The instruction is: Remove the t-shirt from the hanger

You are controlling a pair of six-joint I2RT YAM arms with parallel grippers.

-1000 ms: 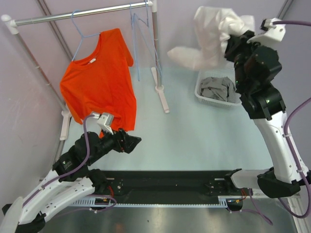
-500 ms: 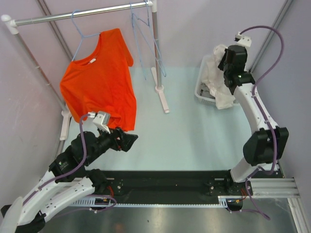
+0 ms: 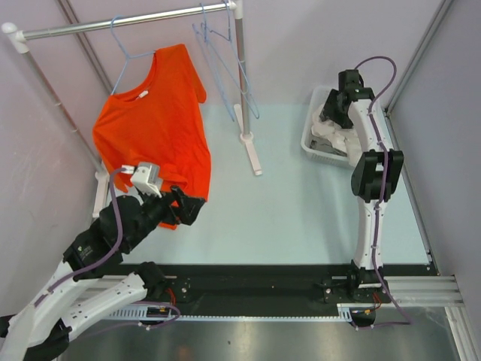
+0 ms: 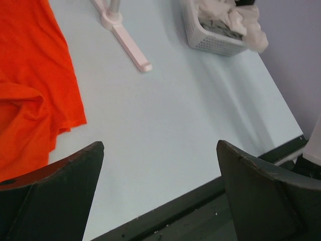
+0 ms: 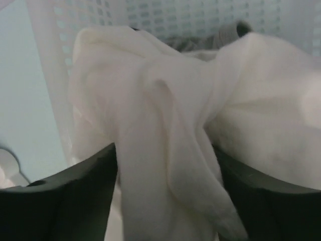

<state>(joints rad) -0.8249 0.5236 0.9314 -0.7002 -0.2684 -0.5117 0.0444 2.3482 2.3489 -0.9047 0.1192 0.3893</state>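
Observation:
The hanger's end carries the t-shirt's shoulder farthest from the basket, so the robot's left gripper needs to move up, outward and to the left in the top view onto that shoulder.
An orange t-shirt (image 3: 154, 128) hangs on a light blue hanger (image 3: 124, 49) from the rail at the back left. My left gripper (image 3: 192, 209) is open just below and to the right of its lower hem. In the left wrist view the orange cloth (image 4: 30, 90) lies left of the empty, wide-apart jaws (image 4: 159, 145). My right gripper (image 3: 336, 113) reaches down into the white basket (image 3: 308, 143). There a white t-shirt (image 5: 165, 125) drapes loosely between its open jaws (image 5: 165, 150).
A metal rail (image 3: 113, 24) carries two empty blue hangers (image 3: 218, 37). The rack's white foot (image 3: 252, 154) runs across the table between the arms. A grey garment (image 5: 228, 32) lies in the basket under the white one.
My right arm brought the white t-shirt down from the air into the basket and its jaws parted. My left gripper rose a little toward the orange hem.

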